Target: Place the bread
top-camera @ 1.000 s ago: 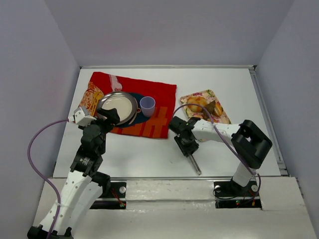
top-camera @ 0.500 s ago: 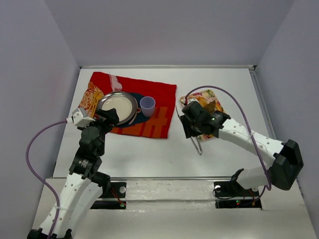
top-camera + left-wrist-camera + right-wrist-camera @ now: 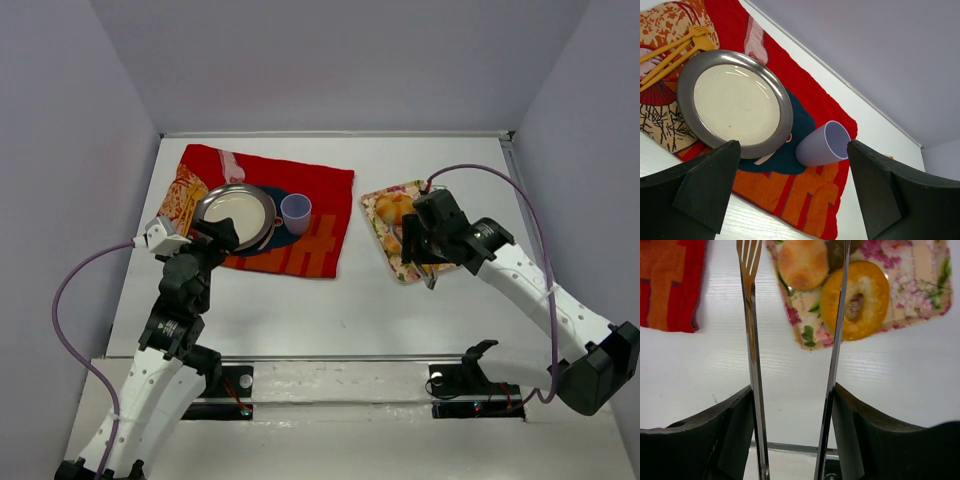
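I need to move my right gripper toward the right in the wrist view and lower the tongs over the edge of the bread [image 3: 855,300] opposite the bun, because it is below.
The bread [image 3: 855,300], a golden ring with a dark hole, lies on the floral tray [image 3: 925,280] next to a pale round bun [image 3: 802,262]. My right gripper [image 3: 792,405] is part open, holding a pair of metal tongs [image 3: 751,340], whose arms stand spread. One tong arm crosses the bread's left edge; the fork-tipped arm sits left of the tray. Seen from above, the right gripper [image 3: 425,245] hovers over the tray [image 3: 385,243] and hides the bread. My left gripper [image 3: 792,147] is open with nothing in it, near the plate [image 3: 785,115].
A red cloth [image 3: 320,190] carries the metal-rimmed plate [image 3: 262,196] and a lilac cup [image 3: 295,210]. Yellow cutlery [image 3: 675,47] lies on a patterned cloth left of the plate. White walls enclose the table, and a raised rail runs along the near edge.
The right arm has swung from the table's near middle out to the floral tray, carrying the tongs, whose arms have spread wider. The left arm has stayed put.
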{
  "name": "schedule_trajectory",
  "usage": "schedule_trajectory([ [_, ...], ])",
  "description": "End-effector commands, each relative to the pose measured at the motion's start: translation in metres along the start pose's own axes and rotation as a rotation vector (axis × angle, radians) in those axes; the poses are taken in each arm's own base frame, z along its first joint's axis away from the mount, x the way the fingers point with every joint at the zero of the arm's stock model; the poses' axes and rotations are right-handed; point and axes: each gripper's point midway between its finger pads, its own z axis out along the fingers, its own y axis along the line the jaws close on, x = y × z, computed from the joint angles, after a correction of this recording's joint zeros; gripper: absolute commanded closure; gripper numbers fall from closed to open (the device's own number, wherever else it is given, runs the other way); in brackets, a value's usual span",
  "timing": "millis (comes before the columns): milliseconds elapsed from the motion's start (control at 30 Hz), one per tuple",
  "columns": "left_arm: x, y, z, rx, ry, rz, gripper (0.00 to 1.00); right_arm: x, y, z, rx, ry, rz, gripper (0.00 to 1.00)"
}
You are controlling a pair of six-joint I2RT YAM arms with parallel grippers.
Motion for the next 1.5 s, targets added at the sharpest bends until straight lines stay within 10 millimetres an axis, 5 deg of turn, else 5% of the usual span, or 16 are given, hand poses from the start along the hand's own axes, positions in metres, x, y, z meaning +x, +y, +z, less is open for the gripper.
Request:
schedule_trajectory([
  [0, -0.008, -0.001, -0.001, 0.011, -0.042, -0.012, 0.01, 0.006, -0.047, -0.016, 0.148, 0.003, 0.156, 0.38],
  [333, -0.01, -0.001, -0.003, 0.017, -0.049, -0.018, 0.01, 0.049, -0.086, -0.023, 0.239, 0.09, 0.288, 0.4],
  [533, -0.009, -0.001, -0.002, 0.014, -0.048, -0.02, 0.01, 0.065, -0.07, -0.004, 0.136, 0.146, 0.267, 0.42],
  [867, -0.01, -0.001, -0.002, 0.016, -0.05, -0.021, 0.01, 0.06, -0.055, 0.012, 0.031, 0.138, 0.269, 0.42],
  [1100, -0.009, -0.001, -0.002, 0.012, -0.05, -0.021, 0.01, 0.065, -0.058, 0.024, 0.033, 0.161, 0.29, 0.44],
  [1200, -0.009, 0.0, -0.002, 0.012, -0.05, -0.021, 0.01, 0.067, -0.064, 0.027, 0.047, 0.162, 0.302, 0.58],
  [1333, -0.01, 0.001, -0.002, 0.008, -0.052, -0.022, 0.01, 0.062, -0.066, 0.022, 0.052, 0.128, 0.308, 0.93],
  [1467, -0.01, 0.001, -0.003, 0.006, -0.053, -0.024, 0.01, 0.046, -0.073, 0.003, 0.088, 0.071, 0.317, 0.93],
])
